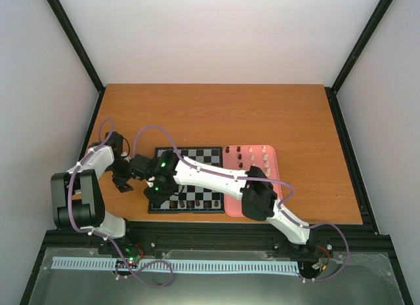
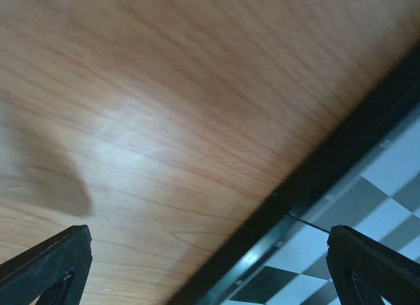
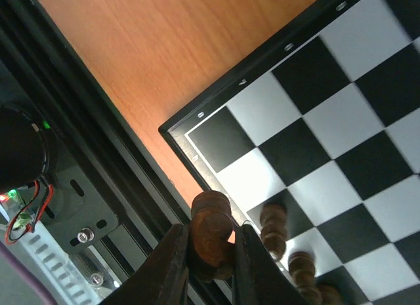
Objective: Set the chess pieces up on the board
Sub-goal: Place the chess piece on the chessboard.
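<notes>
The empty white square beside the dark corner square lies below the right gripper, so the robot will next lower that gripper onto it and release the piece.
The board lies in the middle of the table's near side, with several dark brown pieces along its near row. My right gripper hovers over the board's near left corner. In the right wrist view the right gripper is shut on a dark brown piece, by the white square next to the corner square, with other dark pieces standing beside it. My left gripper is just left of the board. In its wrist view the left gripper is open and empty over the wood next to the board's border.
A pink tray touches the board's right side and holds dark pieces and cream-white pieces. The black frame rail runs along the table's near edge. Bare wood lies behind the board.
</notes>
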You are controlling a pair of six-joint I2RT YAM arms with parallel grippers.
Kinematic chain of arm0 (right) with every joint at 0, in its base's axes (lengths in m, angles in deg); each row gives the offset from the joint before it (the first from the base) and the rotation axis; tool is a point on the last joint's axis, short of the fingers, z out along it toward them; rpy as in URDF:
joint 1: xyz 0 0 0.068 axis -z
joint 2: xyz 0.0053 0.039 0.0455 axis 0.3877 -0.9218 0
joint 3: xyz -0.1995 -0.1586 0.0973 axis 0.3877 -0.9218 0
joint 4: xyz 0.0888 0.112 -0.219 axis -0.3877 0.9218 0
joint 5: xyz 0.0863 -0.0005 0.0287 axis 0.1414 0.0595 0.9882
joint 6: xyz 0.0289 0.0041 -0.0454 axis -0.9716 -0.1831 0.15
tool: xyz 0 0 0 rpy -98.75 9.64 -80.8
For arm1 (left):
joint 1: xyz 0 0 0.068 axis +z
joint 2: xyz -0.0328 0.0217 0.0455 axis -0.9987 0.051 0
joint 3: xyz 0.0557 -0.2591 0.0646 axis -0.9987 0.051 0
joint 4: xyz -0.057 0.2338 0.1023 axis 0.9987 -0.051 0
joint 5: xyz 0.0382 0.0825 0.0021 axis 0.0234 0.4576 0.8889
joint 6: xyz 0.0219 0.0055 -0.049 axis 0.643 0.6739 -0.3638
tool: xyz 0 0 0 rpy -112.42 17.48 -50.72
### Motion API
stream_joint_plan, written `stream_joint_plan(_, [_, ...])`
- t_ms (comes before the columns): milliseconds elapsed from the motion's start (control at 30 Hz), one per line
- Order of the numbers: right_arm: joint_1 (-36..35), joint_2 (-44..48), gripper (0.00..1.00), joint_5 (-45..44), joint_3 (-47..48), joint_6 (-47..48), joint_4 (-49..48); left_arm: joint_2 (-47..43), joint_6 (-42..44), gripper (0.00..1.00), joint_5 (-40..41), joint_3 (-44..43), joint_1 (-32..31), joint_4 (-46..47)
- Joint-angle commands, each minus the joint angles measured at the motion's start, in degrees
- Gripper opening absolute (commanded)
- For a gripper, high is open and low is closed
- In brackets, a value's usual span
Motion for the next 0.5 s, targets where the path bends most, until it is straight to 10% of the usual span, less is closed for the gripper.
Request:
stream_joint_plan(0, [-0.88, -1.88, 0.03, 2.47, 2.36, -0.02, 2.29, -1.01, -0.56, 1.0, -2.19, 2.46, 5.31, 1.51])
stream_joint_plan(467, [-1.6, -5.74, 0.03, 0.08, 2.2, -0.33, 4.47, -1.43, -5.08, 1.0, -5.97, 2.54, 11.37, 2.96])
